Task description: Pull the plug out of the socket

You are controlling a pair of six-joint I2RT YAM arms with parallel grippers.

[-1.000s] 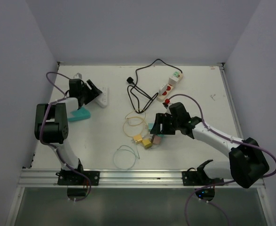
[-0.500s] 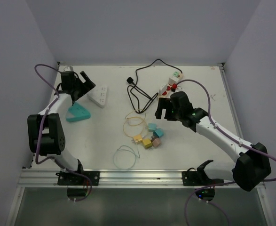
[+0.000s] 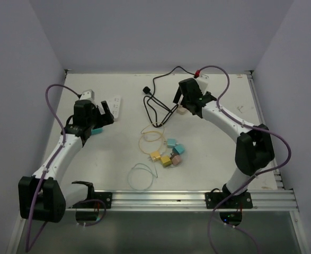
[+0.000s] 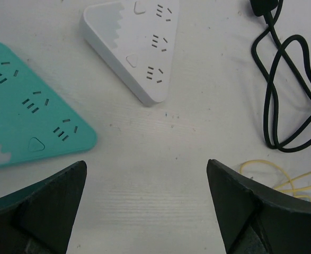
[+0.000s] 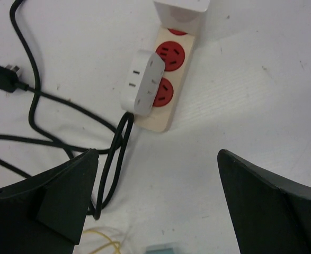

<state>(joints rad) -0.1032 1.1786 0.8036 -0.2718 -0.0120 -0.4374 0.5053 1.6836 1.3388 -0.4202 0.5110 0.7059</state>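
Note:
The open fingers of my right gripper come down next astride the power strip's near end [image 3: 181,110] [image 5: 158,120] below, one passing outside the near white plug since that tilts sideways.
A cream power strip with red sockets [image 5: 168,79] lies at the back of the table. A white plug [image 5: 142,83] sits in its near socket, tilted to one side. A second white plug [image 5: 180,8] sits at the strip's far end. My right gripper [image 5: 158,153] is open and empty, just above and short of the strip; in the top view it [image 3: 189,105] covers most of the strip [image 3: 203,79]. My left gripper [image 4: 146,164] is open and empty over bare table, near a white triangular socket [image 4: 136,47] and a teal one [image 4: 28,121].
A black cord [image 5: 113,153] loops beside the strip and ends in a loose black plug [image 3: 147,91]. A yellow wire loop [image 3: 151,138], several small coloured cubes [image 3: 172,152] and a pale wire loop [image 3: 140,176] lie mid-table. Walls close the back and both sides.
My right gripper has swung from the table's middle back over the power strip. My left gripper has drawn away from the back-left corner, toward the teal and white sockets.

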